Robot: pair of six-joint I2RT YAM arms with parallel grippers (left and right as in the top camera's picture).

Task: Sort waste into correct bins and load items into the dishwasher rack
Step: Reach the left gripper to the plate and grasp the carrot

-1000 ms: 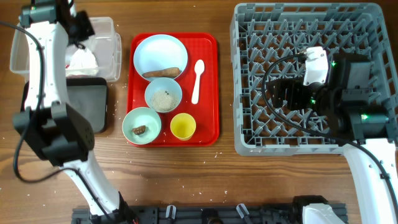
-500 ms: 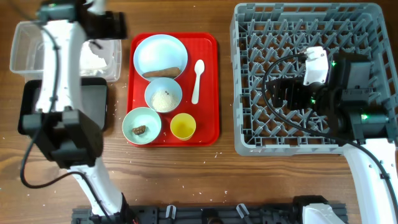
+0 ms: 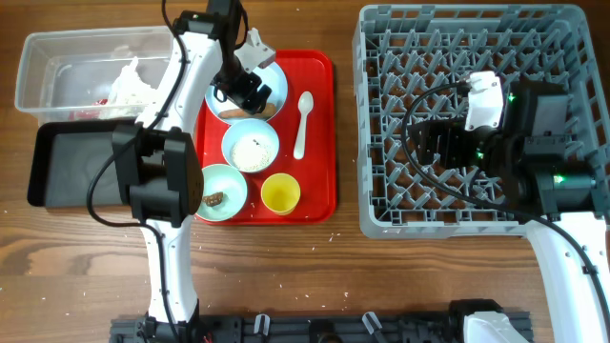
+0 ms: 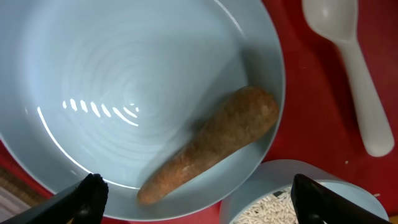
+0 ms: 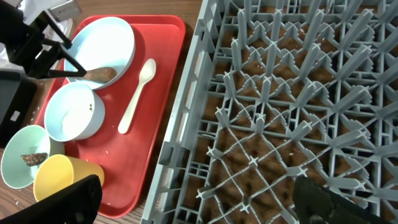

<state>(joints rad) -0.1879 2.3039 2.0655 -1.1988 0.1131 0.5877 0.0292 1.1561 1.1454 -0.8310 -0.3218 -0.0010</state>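
Next, my left gripper will lower to close on the carrot-like stick's middle [image 3: 250, 111] [image 4: 208, 146], which lies below it in the plate, because the open fingers are still too high to grip it.
The pale blue plate [image 3: 238, 71] [image 4: 124, 93] sits at the back of the red tray with the orange-brown carrot-like stick [image 4: 211, 144] [image 3: 250, 111] lying in it. My left gripper [image 3: 250, 90] [image 4: 199, 208] hovers open just above the stick, one finger on each side and nothing between them. Next to the plate lies the white spoon [image 3: 303, 122] [image 4: 354, 68]. The small bowl of rice [image 3: 251, 148], the mint-green bowl [image 3: 217, 191] with the brown chunk [image 3: 213, 199] and the yellow cup [image 3: 280, 193] stand nearer the front. My right gripper [image 3: 434, 143] [image 5: 199, 205] is open over the dishwasher rack [image 3: 381, 205].
The clear tub [image 3: 57, 52] at the back left holds crumpled white paper [image 3: 129, 81]. The black tray [image 3: 86, 167] lies in front of it. The red tray [image 3: 319, 95] lies between the bins and the rack. A few rice grains are scattered on the wooden table.
My left gripper opened over the clear tub, then swung right to the plate. The right arm has not moved.
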